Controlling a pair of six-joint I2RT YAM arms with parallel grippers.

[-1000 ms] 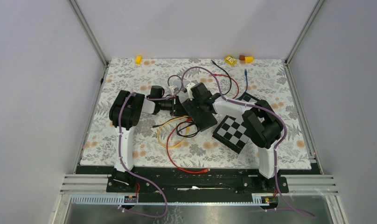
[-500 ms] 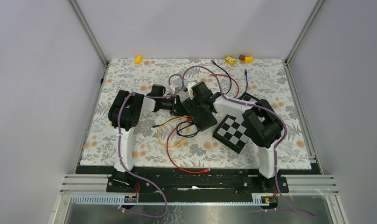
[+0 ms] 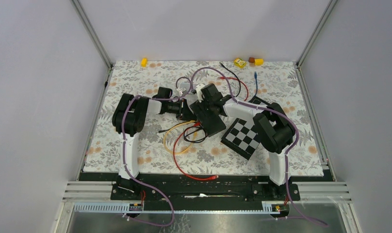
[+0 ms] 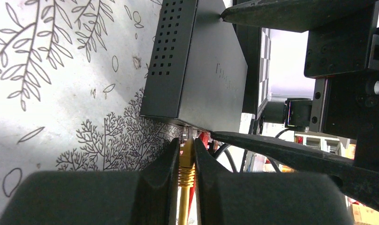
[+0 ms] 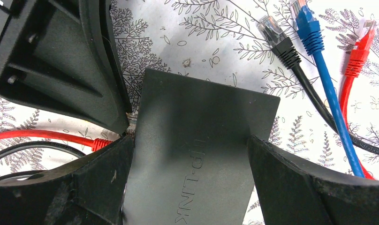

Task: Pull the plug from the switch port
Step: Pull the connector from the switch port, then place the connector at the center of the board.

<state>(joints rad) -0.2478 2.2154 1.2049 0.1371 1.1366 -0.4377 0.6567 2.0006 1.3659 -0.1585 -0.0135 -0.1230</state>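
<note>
The left gripper of the robot will pull off the port, up and to the left in the top view, to release the yellow plug, because clear mat [image 3: 132, 85] lies on that side.
The black switch [image 3: 209, 120] lies at the middle of the mat; it also shows in the left wrist view [image 4: 201, 65] and the right wrist view [image 5: 201, 154]. A yellow plug [image 4: 186, 161] sits in a port on the switch's front edge, with a red plug [image 4: 204, 138] beside it. My left gripper [image 4: 186, 152] is shut on the yellow plug right at the port. My right gripper [image 5: 190, 154] is open across the switch body, one finger on each side.
Loose black [image 5: 276, 40], blue [image 5: 306, 21] and red [image 5: 363, 47] plugs lie on the mat beyond the switch. A checkerboard plate [image 3: 242, 137] lies right of it. Yellow, red and black cables [image 3: 182, 141] loop in front. Small yellow objects [image 3: 240, 62] sit at the far edge.
The left arm's wrist has shifted slightly right, toward the switch's port side. The right arm has barely moved.
</note>
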